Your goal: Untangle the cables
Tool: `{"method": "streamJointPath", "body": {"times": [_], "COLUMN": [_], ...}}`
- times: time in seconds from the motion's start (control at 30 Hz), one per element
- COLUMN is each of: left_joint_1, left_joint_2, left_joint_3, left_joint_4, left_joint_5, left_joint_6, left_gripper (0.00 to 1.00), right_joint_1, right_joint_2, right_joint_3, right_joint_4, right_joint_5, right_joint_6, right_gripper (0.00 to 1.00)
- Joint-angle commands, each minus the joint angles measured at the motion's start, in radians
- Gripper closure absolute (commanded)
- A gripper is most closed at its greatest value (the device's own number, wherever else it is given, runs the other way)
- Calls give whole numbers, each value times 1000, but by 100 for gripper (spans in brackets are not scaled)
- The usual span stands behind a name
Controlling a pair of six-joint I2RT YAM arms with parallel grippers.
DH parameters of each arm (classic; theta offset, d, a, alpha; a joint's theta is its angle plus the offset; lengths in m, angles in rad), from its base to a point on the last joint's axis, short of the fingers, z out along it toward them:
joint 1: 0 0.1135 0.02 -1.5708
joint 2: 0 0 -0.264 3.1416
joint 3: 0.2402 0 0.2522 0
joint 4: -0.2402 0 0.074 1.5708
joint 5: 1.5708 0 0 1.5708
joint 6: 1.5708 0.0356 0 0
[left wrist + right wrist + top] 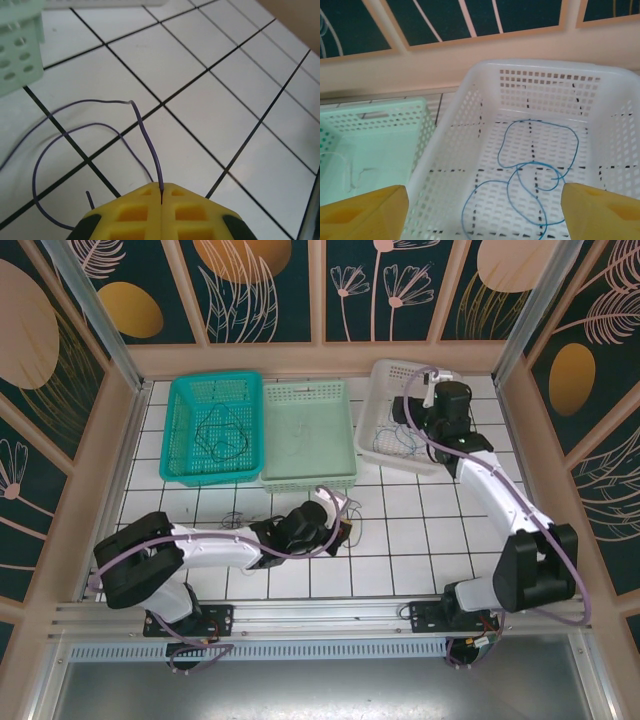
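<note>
The left gripper lifts the purple cable (150, 145) above the teal basket's rim next, then carries it outward into the teal basket, since the basket stands outward.
My left gripper (161, 192) is shut on a thin purple cable (150, 145), which rises from between the yellow jaws and loops over the white tiles to the left. From above, this gripper (340, 525) sits low over the middle of the table. My right gripper (482, 210) is open above the white basket (445, 145), its yellow fingertips (365, 212) wide apart and holding nothing. A blue cable (535, 170) lies in loose loops on that basket's floor. A black cable (222, 432) lies in the teal basket (180, 430). A pale cable (350, 172) rests in the light green basket (385, 112).
The three baskets stand side by side at the back of the tiled table (420, 540). A tangle of thin cables (235, 517) lies on the tiles left of my left gripper, partly hidden by the arm. Wooden walls (110, 470) close in the sides and back.
</note>
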Motion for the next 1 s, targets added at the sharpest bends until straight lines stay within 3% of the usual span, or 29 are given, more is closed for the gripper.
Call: {"method": "streamJointPath", "body": {"times": [0.0, 0.2, 0.6, 0.8, 0.97], "left_joint_1": [-7, -6, 33, 175, 390], "left_joint_2": [-64, -185, -397, -463, -466], "left_joint_3": [38, 113, 327, 395, 435], "left_joint_4": [-46, -168, -385, -392, -399], "left_joint_5": [-34, -86, -345, -453, -411], "left_joint_6": [-8, 51, 243, 364, 385], "left_gripper": [100, 100, 100, 100, 99], "right_joint_1": [9, 17, 95, 180, 223], "right_joint_2": [-94, -229, -324, -338, -323], "right_joint_3": [-69, -229, -439, -497, -515], "right_joint_4": [11, 36, 92, 157, 187], "right_joint_5": [-57, -53, -39, -29, -47], "right_joint_6": [45, 90, 131, 132, 150], "right_gripper": [20, 20, 22, 22, 22]}}
